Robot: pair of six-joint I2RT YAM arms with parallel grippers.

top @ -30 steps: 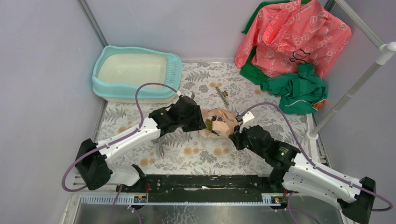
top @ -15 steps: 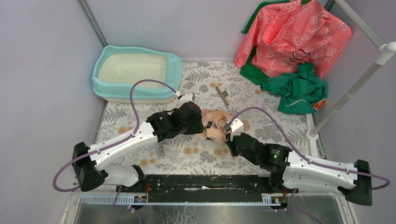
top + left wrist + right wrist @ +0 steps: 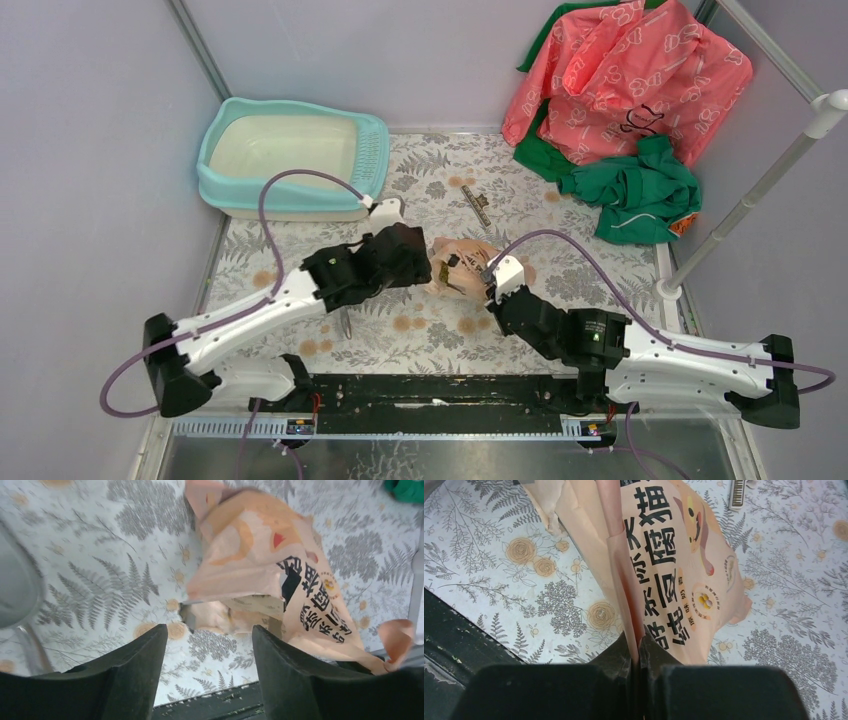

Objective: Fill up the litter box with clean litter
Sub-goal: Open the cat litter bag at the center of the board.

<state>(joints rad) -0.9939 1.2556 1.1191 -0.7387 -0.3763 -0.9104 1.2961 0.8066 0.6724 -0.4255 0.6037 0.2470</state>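
The right gripper lifts the folded edge a little next, then opens above the bag point(image 3: 465, 262).
The turquoise litter box point(image 3: 290, 160) with its cream inner pan sits at the back left. No litter shows in it. The pink-orange printed bag point(image 3: 465, 262) lies crumpled mid-table between both grippers. My left gripper point(image 3: 428, 270) is open and empty just left of the bag; in the left wrist view point(image 3: 210, 642) the bag point(image 3: 260, 570) lies just beyond the fingertips. My right gripper point(image 3: 490, 285) is shut on a folded edge of the bag point(image 3: 659, 565), pinched between the pads point(image 3: 636, 652). The clean litter is hidden.
A grey scoop point(image 3: 345, 320) lies under the left arm, its bowl at the left edge of the left wrist view point(image 3: 15, 590). A small dark strip point(image 3: 481, 208) lies behind the bag. Pink and green clothes point(image 3: 625, 90) are piled back right beside a white pole point(image 3: 745, 205). A black rail point(image 3: 450, 390) runs along the front.
My left arm has drawn back left, away from the bag. My right arm has swung lower and leftward, still holding the bag's edge; the bag has shifted slightly and slumped.
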